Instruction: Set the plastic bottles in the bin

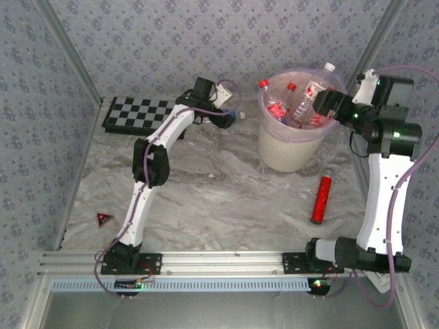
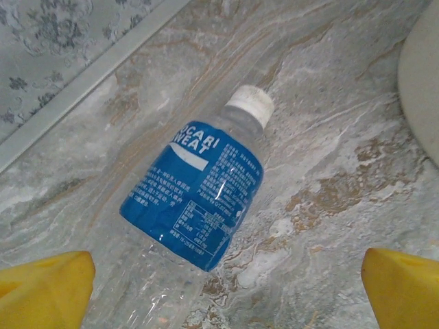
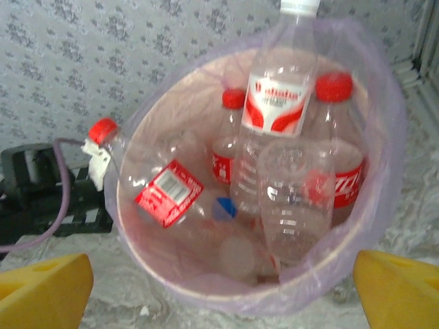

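Observation:
The bottle lies slanted between my open fingers. My left gripper should turn in line with the bottle next and go down onto the bottle's clear lower body point(image 2: 152, 274).
A clear plastic bottle point(image 2: 199, 199) with a blue label and a white cap lies on its side on the marble table, left of the bin point(image 1: 291, 151). My left gripper point(image 2: 223, 293) hovers just above it, open, its yellow fingertips point(image 2: 42, 289) wide on either side of the bottle's lower body. In the top view that gripper point(image 1: 230, 118) sits near the back wall. The cream bin point(image 3: 130, 229) with its pink liner holds several bottles point(image 3: 278, 103) with red labels and red or white caps. My right gripper point(image 3: 221, 293) is open and holds nothing, above the bin's right rim point(image 1: 330, 110).
A solid red tube point(image 1: 321, 199) lies on the table right of the bin. A checkerboard point(image 1: 140, 113) lies at the back left and a small red triangle point(image 1: 103, 219) at the near left. Patterned walls close in three sides.

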`<move>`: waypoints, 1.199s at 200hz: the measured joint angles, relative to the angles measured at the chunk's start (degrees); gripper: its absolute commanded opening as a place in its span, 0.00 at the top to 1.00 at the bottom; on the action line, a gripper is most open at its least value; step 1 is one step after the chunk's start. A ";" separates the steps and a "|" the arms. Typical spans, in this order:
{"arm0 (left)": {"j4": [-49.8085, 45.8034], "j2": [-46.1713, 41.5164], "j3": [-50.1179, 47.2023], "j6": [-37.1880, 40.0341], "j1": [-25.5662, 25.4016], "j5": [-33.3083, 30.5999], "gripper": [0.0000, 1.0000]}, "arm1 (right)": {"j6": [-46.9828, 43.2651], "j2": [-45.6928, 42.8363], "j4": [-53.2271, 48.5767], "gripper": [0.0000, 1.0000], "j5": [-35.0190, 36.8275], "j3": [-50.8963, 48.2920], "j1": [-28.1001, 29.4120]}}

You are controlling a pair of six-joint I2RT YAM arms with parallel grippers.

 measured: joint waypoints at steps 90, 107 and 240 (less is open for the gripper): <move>-2.14 8.44 3.72 2.12 0.35 -11.74 0.21 | 0.92 -10.21 1.29 0.03 -6.69 -13.68 -0.55; -3.74 9.20 4.22 1.73 0.33 -11.85 0.32 | 1.22 -10.84 1.84 0.03 -8.24 -17.03 -0.55; 4.39 -19.96 -25.51 -8.98 0.33 -12.02 0.63 | 4.94 -14.45 5.14 0.05 -11.13 -17.84 -0.52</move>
